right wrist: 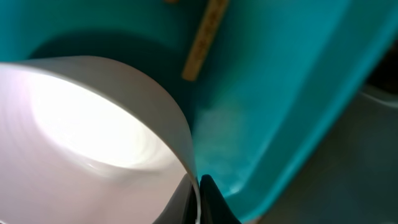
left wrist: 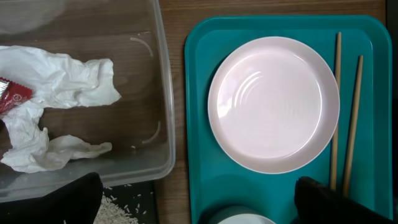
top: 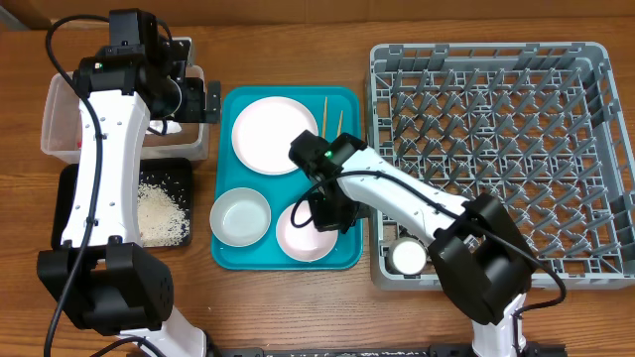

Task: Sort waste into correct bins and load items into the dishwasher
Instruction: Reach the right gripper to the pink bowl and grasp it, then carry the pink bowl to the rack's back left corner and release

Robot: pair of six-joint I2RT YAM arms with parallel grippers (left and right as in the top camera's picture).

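Note:
The right gripper lifts the bowl outward to the rack's empty far corner by the teal tray [top: 345, 253] next, tips it, lowers it and releases it.
My right gripper [top: 323, 212] is shut on the rim of a small white bowl [top: 303, 235] at the front right of the teal tray [top: 345, 253]. In the right wrist view the fingers [right wrist: 198, 200] pinch the bowl's thin wall [right wrist: 81, 137]. My left gripper [left wrist: 199, 205] is open and empty, above the gap between the clear tub [left wrist: 165, 112] and the teal tray. The tub holds crumpled tissue [left wrist: 56, 87] and the red wrapper [left wrist: 12, 96]. A round white plate [top: 275, 136], two chopsticks [top: 330, 119] and a pale bowl [top: 240, 216] lie on the teal tray.
The grey dish rack [top: 496, 149] stands at the right, with a white cup [top: 408, 258] in its front left corner. The black tray [top: 71, 198] in front of the clear tub holds rice grains [top: 164, 213]. My left arm reaches over both bins.

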